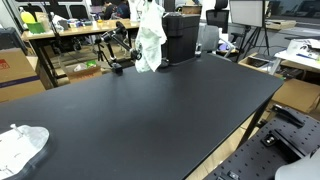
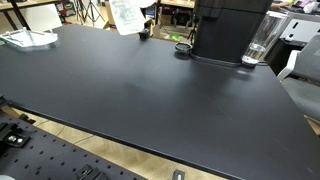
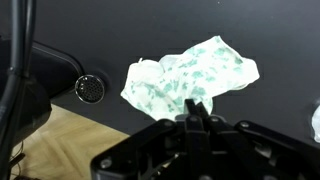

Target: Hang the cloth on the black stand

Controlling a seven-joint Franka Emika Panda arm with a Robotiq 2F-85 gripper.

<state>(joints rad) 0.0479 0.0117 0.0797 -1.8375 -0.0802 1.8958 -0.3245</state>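
Note:
I need to move my gripper next a bit higher, with the cloth still dangling from it. Then I need to lower it over the tabletop and let go of the cloth's upper edge.
The cloth (image 3: 190, 78) is white with a green pattern. In the wrist view it hangs just below my gripper (image 3: 200, 108), whose fingers are shut on its edge. In both exterior views the cloth (image 1: 150, 35) (image 2: 127, 14) dangles above the far edge of the black table, and the gripper is cut off by the top of the frame. The black stand (image 1: 118, 54) is a thin jointed frame at the table's far edge, just beside the hanging cloth. The cloth's lower end is close to the stand; I cannot tell if they touch.
A large black machine (image 1: 180, 38) (image 2: 230, 28) stands on the table next to the cloth. A clear cup (image 2: 258, 48) is beside it. A white plate (image 1: 20, 146) (image 2: 28, 38) lies at a table corner. The black table (image 1: 150, 110) spreads wide.

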